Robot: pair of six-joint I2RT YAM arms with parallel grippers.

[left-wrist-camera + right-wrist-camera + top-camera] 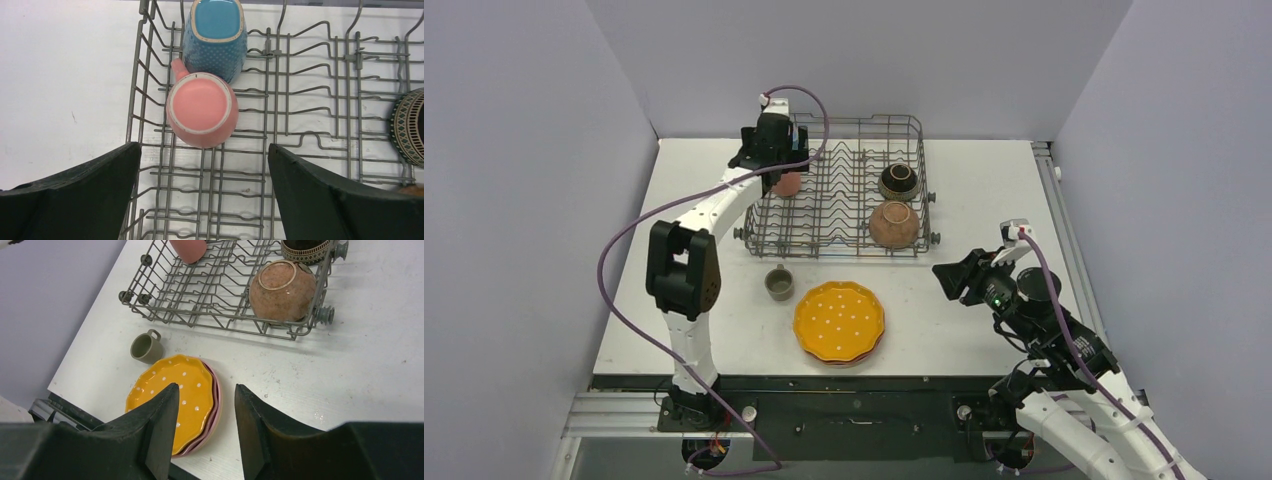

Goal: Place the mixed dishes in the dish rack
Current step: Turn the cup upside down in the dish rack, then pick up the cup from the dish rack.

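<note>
My left gripper moves back from the rack (844, 190) and down onto the grey-green cup's rim opposite the plates next, since the cup is still outside the rack.
The grey wire dish rack (844, 190) stands at the back of the table. In it lie a dark brown bowl (898, 180), a terracotta bowl (893, 224), a pink cup (202, 108) and a blue dotted mug (215, 37). My left gripper (204, 150) is open and empty, just above the rack beside the pink cup (788, 183). The orange-yellow dotted plate (839, 320) lies on pink plates (215, 405) at the table front, with a grey-green cup (779, 283) to its left. My right gripper (206, 390) is open and empty, above the table right of the plates.
The rack's middle rows of tines (310, 100) hold nothing. The table's right edge has a metal rail (1064, 220). Purple-grey walls close in the left, back and right sides.
</note>
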